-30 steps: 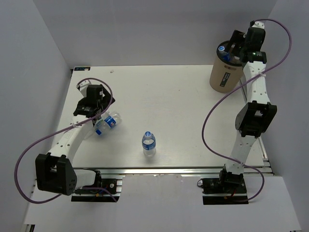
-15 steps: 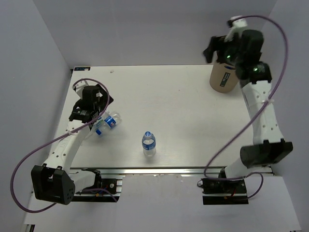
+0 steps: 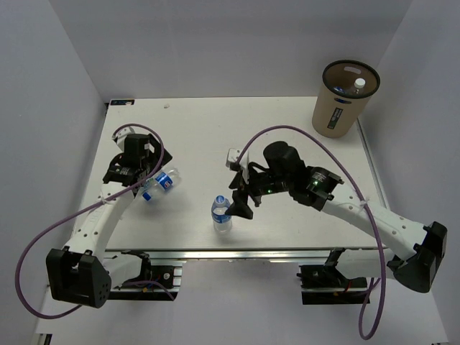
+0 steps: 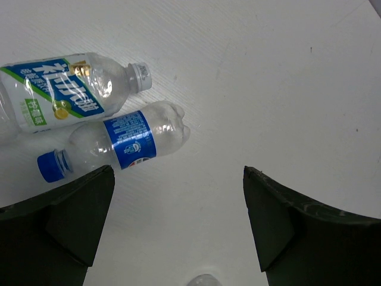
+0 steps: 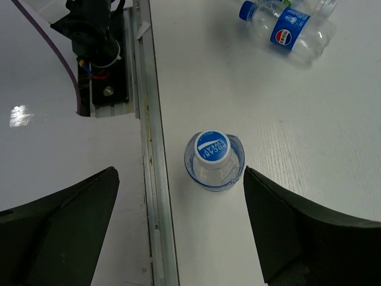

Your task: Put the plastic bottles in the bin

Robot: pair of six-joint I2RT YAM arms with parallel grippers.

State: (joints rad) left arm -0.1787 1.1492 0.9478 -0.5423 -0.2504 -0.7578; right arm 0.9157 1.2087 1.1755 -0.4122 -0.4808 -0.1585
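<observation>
The right gripper moves to the left in the top view next, lowering open fingers around the upright bottle's capped top (image 3: 221,202) (image 5: 213,150), which lies below it on that side.
A clear plastic bottle (image 3: 221,213) with a blue cap (image 5: 214,161) stands upright near the table's front edge. My right gripper (image 3: 238,195) (image 5: 180,173) hangs open over it, and the bottle sits between the fingers, close to the right one. Two more bottles lie side by side at the left: one with a white cap (image 4: 65,89) and one with a blue cap (image 4: 119,143) (image 3: 159,183). My left gripper (image 3: 136,175) (image 4: 178,176) is open and empty just beside them. The tan bin (image 3: 336,111) stands at the far right corner, with a bottle (image 3: 357,85) inside.
The metal rail (image 5: 149,149) of the table's front edge runs just left of the upright bottle, with the left arm's base mount (image 5: 98,42) beyond it. Grey walls close in the table on three sides. Purple cables loop off both arms.
My right arm has swung from above the bin down to the table's middle, over the upright bottle, still open. The bin's inside now shows. The left arm barely shifted.
</observation>
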